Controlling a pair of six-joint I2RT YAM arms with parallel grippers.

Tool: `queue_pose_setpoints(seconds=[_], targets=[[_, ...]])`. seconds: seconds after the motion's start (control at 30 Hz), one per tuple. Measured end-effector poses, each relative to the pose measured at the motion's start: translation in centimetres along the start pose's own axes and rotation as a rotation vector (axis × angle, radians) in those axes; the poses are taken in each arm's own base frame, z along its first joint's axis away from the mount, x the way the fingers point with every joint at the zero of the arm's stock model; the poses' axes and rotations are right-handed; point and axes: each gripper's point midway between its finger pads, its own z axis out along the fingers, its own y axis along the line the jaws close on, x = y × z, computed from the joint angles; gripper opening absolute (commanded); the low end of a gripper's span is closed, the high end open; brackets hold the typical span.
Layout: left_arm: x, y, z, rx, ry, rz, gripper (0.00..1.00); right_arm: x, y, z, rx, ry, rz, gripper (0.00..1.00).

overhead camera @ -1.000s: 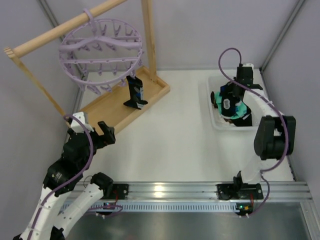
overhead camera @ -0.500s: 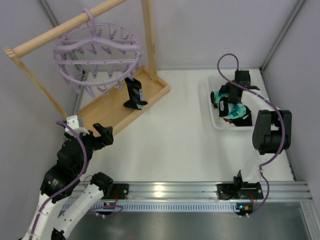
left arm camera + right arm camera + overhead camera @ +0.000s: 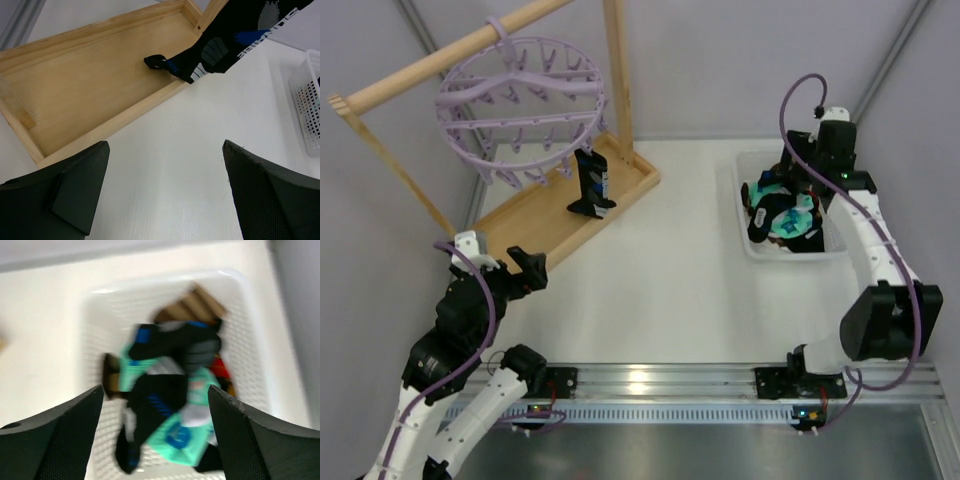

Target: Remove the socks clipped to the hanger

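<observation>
The right gripper swings from the basket [image 3: 745, 240] toward the wooden tray [image 3: 75, 90] next, turning onto the lower end of the black sock, because only that sock still hangs.
The lavender ring hanger [image 3: 525, 105] hangs from the wooden rod. One black sock [image 3: 590, 185] with blue and grey marks still dangles from a clip, its toe resting on the wooden tray [image 3: 75, 90]; the left wrist view shows this sock [image 3: 235, 40] at the top. My left gripper [image 3: 502, 263] [image 3: 165, 195] is open and empty, well above the table near the tray. My right gripper [image 3: 788, 185] [image 3: 155, 435] hovers open above the white basket [image 3: 745, 240], holding nothing. Several socks [image 3: 785, 215] [image 3: 170, 405], teal, black, brown and red, lie heaped in the basket.
The wooden frame has a slanted rod [image 3: 440, 60], an upright post [image 3: 617, 70] and a raised-edge tray base [image 3: 540, 215]. The basket rim [image 3: 90, 305] stands near the right wall. White tabletop [image 3: 670, 260] lies between tray and basket.
My right gripper has opened, left a sock in the basket and risen away from it. The hanger has swayed a little. The left arm drew back slightly, then stayed.
</observation>
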Motion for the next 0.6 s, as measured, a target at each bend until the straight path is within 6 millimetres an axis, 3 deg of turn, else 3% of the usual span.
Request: queue_pose_setpoints(seconds=[0.03, 0.17, 0.27, 0.33, 0.4, 0.47, 0.6], targets=[[0.0, 0.0, 0.0, 0.0, 0.0, 0.0, 0.98, 0.0, 1.4, -0.9, -0.072, -0.023, -0.002, 0.86], [0.0, 0.0, 0.0, -0.001, 0.0, 0.0, 0.98, 0.8, 13.3, -7.5, -0.564, -0.207, -0.075, 0.93], [0.0, 0.0, 0.0, -0.002, 0.001, 0.0, 0.98, 3.1, 22.4, -12.5, -0.91, -0.283, -0.179, 0.94], [0.1, 0.0, 0.0, -0.002, 0.001, 0.0, 0.98, 4.8, 27.3, -14.7, -1.075, -0.299, -0.237, 0.94], [0.1, 0.0, 0.0, -0.002, 0.002, 0.0, 0.98, 6.4, 30.6, -15.0, -1.159, -0.295, -0.271, 0.91], [0.1, 0.0, 0.1, -0.002, 0.003, 0.001, 0.98, 7.9, 33.5, -14.1, -1.21, -0.272, -0.293, 0.9], [0.1, 0.0, 0.1, -0.002, 0.004, 0.002, 0.98, 10.5, 37.3, -12.0, -1.257, -0.235, -0.326, 0.9]])
